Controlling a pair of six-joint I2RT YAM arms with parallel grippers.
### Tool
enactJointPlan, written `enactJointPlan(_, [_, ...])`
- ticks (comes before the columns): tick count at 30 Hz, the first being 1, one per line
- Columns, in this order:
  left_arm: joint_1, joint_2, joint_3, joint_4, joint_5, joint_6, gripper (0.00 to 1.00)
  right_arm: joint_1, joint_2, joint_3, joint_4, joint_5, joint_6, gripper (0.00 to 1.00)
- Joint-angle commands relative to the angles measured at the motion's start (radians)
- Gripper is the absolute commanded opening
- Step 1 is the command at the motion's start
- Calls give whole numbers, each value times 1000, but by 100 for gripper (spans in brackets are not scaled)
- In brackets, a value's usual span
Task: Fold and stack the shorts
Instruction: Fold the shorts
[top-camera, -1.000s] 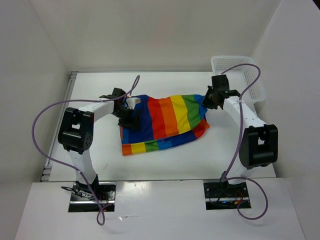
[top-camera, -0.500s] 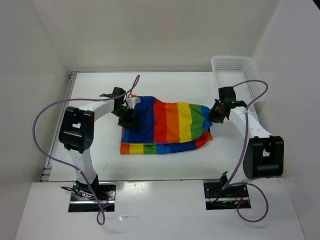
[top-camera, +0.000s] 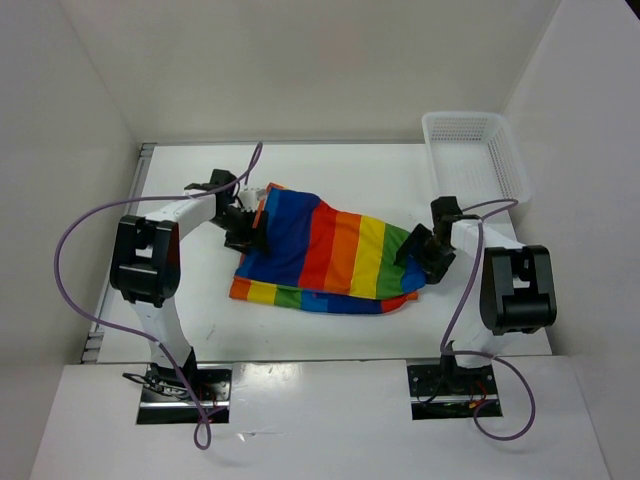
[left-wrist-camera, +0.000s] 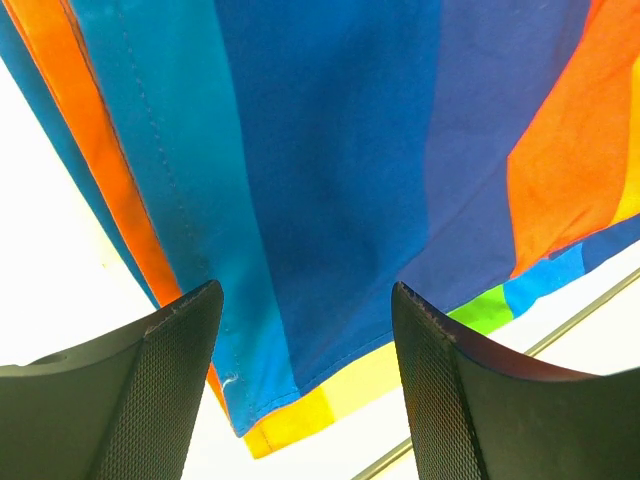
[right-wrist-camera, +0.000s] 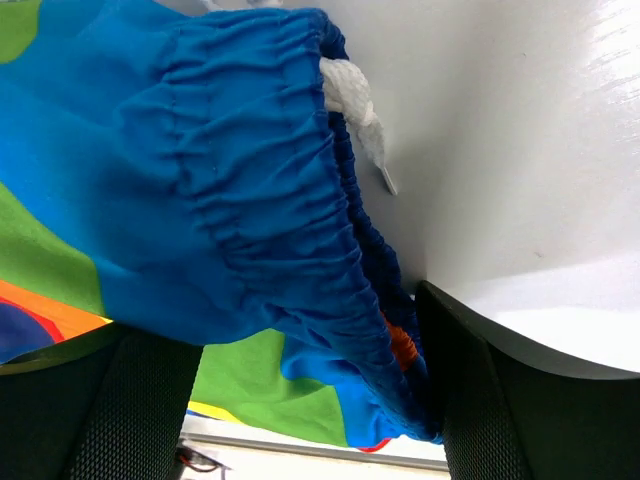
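Note:
Next I need to draw my right gripper back along the gathered blue waistband (right-wrist-camera: 260, 200) onto the waistband's near corner (right-wrist-camera: 411, 415) and close it, since that corner lies back of the open fingers.
The rainbow-striped shorts (top-camera: 325, 255) lie spread and slanted in the middle of the table. My left gripper (top-camera: 244, 229) hovers over their left blue end. In the left wrist view this gripper (left-wrist-camera: 307, 290) is open, with the blue fabric and yellow hem (left-wrist-camera: 300, 400) beyond its fingers and not pinched. My right gripper (top-camera: 416, 254) sits at the shorts' right end. In the right wrist view it (right-wrist-camera: 290, 320) is open, jaws wide, with the gathered blue waistband (right-wrist-camera: 260, 200) lying between them against the right finger. The white drawstring (right-wrist-camera: 355, 105) pokes out beside the waistband.
A white mesh basket (top-camera: 462, 117) stands at the back right corner of the table, beyond the right arm. White walls close in the table at the back and on both sides. Purple cables loop from both arms.
The right gripper has swung nearer and lower with the waistband, then opened. The shorts have gone from lifted at the right to lying flatter and slanted. The left gripper has edged back and left.

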Motion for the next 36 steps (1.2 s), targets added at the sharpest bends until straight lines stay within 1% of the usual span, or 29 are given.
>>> enactJointPlan(1, [-1, -6, 39, -8, 24, 25, 75, 7, 17, -8, 28, 4, 42, 87])
enactJointPlan(4, [-1, 3, 60, -8, 24, 25, 75, 7, -23, -18, -9, 50, 106, 87])
enactJointPlan(5, [-1, 3, 60, -17, 24, 25, 75, 7, -50, -32, -9, 90, 126, 87])
enactJointPlan(7, [9, 3, 70, -18, 24, 25, 75, 7, -138, -52, -9, 115, 188, 87])
enactJointPlan(11, [9, 3, 70, -18, 33, 25, 75, -5, -235, -92, -33, 97, 254, 88])
enactJointPlan(20, [9, 3, 70, -18, 42, 25, 75, -5, -351, -170, -90, 17, 289, 89])
enactJointPlan(22, [9, 3, 70, -18, 42, 25, 75, -5, -351, -193, -90, -18, 298, 89])
enactJointPlan(26, [9, 3, 60, -18, 42, 25, 75, -5, -330, -230, -69, -29, 332, 89])
enactJointPlan(27, [9, 3, 60, -18, 42, 25, 75, -5, -318, -244, -69, -29, 332, 90])
enactJointPlan(30, [9, 3, 60, -18, 51, 25, 75, -5, -304, -230, -107, 24, 344, 92])
enactJointPlan(32, [9, 3, 60, -18, 51, 25, 75, 4, -314, -210, -151, 96, 358, 92])
enactJointPlan(36, [9, 3, 60, -8, 51, 25, 75, 4, -339, -198, -173, 92, 380, 93])
